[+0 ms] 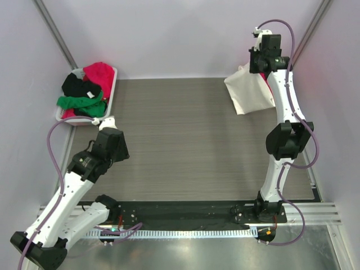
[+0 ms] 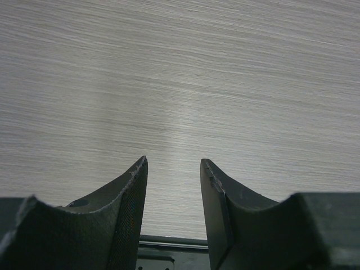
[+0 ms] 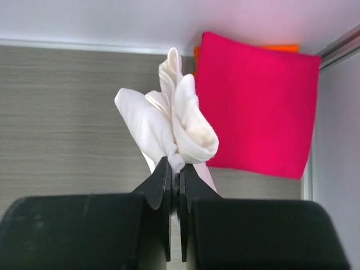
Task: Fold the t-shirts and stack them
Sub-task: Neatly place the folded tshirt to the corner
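Observation:
The right gripper moves toward the nearby side wall, down over the magenta-pink t-shirt's far corner (image 3: pixel 309 63), and releases next, as the cream-white t-shirt (image 3: pixel 180 124) hangs beside the stack.
My right gripper (image 1: pixel 256 66) (image 3: pixel 177 166) is shut on a bunched fold of the cream-white t-shirt (image 1: pixel 247 93) (image 3: pixel 180 124) and holds it hanging above the table's back right. In the right wrist view, a folded magenta-pink t-shirt (image 3: pixel 256 107) lies flat behind it on a folded orange t-shirt (image 3: pixel 281 48), of which only an edge shows. The overhead view hides that stack. My left gripper (image 1: pixel 111 140) (image 2: pixel 173 163) is open and empty, low over bare table at the left. Black (image 1: pixel 73 84), green (image 1: pixel 79 102) and red-pink (image 1: pixel 98 72) t-shirts lie heaped in the basket.
The white plastic basket (image 1: pixel 112 84) stands at the back left corner against the wall. Walls close in the table (image 1: pixel 180 140) at the back and both sides. A black base rail (image 2: pixel 169 247) runs along the near edge.

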Available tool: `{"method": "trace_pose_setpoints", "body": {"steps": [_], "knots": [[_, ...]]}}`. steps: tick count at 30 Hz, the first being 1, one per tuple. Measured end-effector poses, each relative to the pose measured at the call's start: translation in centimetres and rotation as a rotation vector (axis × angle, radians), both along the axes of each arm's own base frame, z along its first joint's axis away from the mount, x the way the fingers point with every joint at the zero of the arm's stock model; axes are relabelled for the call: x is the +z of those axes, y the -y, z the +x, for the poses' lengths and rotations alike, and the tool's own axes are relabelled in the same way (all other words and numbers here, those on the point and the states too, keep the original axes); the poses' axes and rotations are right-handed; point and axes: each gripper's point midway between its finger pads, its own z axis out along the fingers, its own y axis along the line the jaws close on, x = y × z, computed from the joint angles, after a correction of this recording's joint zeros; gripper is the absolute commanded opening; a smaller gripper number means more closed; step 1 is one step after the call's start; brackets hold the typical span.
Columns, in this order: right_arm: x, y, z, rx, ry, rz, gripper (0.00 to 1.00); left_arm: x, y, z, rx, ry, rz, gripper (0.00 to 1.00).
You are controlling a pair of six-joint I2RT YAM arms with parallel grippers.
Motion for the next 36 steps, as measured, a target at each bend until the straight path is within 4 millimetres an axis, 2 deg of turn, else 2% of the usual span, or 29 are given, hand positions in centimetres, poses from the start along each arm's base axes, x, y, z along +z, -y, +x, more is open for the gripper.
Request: {"method": "trace_pose_setpoints", "body": {"steps": [3,8,17,24,28,36], "knots": [[1.2,0.7,0.7,-0.003,0.028,-0.019,0.01,-0.1,0.0,0.0,-0.001,-0.003,0.001,0.43],[1.4,1.4,1.4,-0.005,0.030,-0.037,0.01,-0.2,0.2,0.1,-0.005,-0.009,0.001,0.43],[2.7,4.7,2.4,-0.056,0.069,-0.044,0.01,-0.6,0.3,0.2,-0.008,-0.020,0.005,0.43],[4.2,6.4,3.0,-0.077,0.119,-0.040,0.01,-0.8,0.4,0.2,-0.010,-0.033,0.008,0.43],[3.6,7.3,3.7,-0.085,0.125,-0.038,0.01,-1.1,0.4,0.3,-0.010,-0.043,0.013,0.43],[0.3,9.3,5.6,-0.085,0.100,-0.018,0.01,-1.5,0.5,0.4,-0.010,-0.064,0.024,0.42]]}}
